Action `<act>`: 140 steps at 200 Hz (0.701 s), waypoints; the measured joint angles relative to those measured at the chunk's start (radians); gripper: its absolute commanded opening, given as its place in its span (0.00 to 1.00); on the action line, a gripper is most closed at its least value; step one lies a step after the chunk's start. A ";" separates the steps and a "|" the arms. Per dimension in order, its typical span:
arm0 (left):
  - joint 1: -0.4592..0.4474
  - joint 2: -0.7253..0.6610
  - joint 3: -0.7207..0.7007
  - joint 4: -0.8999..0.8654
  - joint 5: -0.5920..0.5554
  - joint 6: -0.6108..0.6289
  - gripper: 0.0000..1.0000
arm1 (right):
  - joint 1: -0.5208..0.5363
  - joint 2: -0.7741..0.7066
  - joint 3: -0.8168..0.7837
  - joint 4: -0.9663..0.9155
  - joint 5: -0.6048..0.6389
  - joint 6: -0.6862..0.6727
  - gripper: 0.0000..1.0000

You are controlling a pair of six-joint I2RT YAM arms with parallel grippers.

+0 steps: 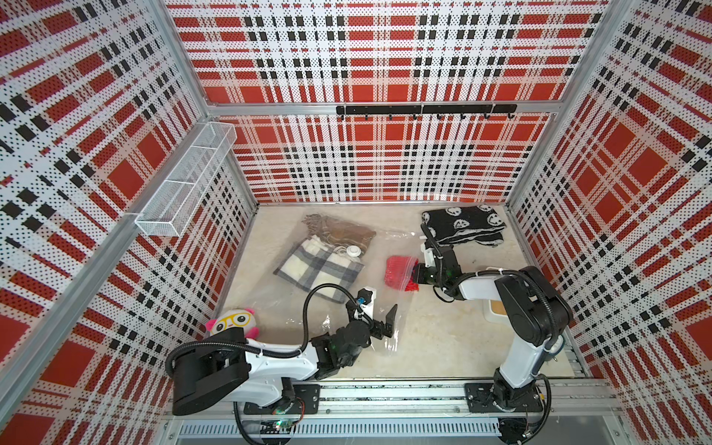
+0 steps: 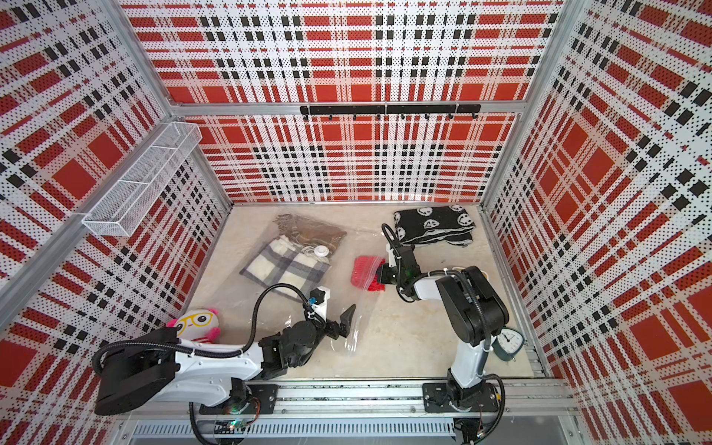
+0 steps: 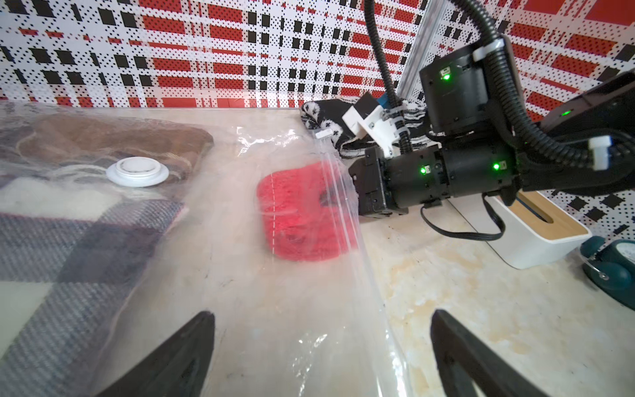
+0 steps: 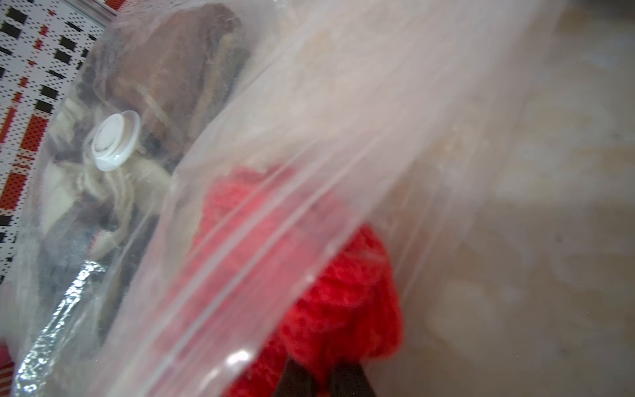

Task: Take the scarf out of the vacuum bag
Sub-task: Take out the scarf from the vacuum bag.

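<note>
The red scarf (image 1: pixel 398 271) should next be pulled away from the plastic that covers it, onto the bare floor between my right gripper and the tissue box, and I should let go of it there.
The clear vacuum bag (image 1: pixel 385 246) (image 2: pixel 348 250) lies flat on the floor, its white valve (image 1: pixel 353 251) (image 3: pixel 137 171) (image 4: pixel 111 142) over a brown and a grey plaid scarf inside. A red knit scarf (image 1: pixel 398 271) (image 2: pixel 364 269) (image 3: pixel 299 220) (image 4: pixel 343 292) sits at the bag's zip edge, partly under the plastic and partly outside it. My right gripper (image 1: pixel 415 275) (image 2: pixel 379 275) (image 3: pixel 357 192) (image 4: pixel 319 367) is shut on the red scarf's outer end. My left gripper (image 1: pixel 379 310) (image 2: pixel 335 310) (image 3: pixel 321 314) hangs open over the bag's near corner, holding nothing.
A black-and-white scarf (image 1: pixel 462 225) lies at the back right. A plush toy (image 1: pixel 233 321) sits by the left arm. A white tissue box (image 3: pixel 536 233) and a teal alarm clock (image 2: pixel 508 341) stand near the right arm's base. A wire basket (image 1: pixel 188 181) hangs on the left wall.
</note>
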 measured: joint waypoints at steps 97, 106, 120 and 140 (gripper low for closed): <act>0.033 0.040 0.000 0.020 0.034 0.003 0.99 | -0.125 -0.024 0.142 -0.344 0.195 -0.064 0.00; 0.037 0.044 0.000 0.021 0.040 0.003 0.99 | -0.126 -0.024 0.146 -0.354 0.209 -0.064 0.00; 0.042 0.048 0.000 0.026 0.046 0.003 0.98 | -0.129 -0.024 0.145 -0.366 0.226 -0.060 0.00; 0.047 0.053 0.000 0.035 0.057 0.002 0.98 | -0.146 -0.025 0.144 -0.378 0.255 -0.043 0.00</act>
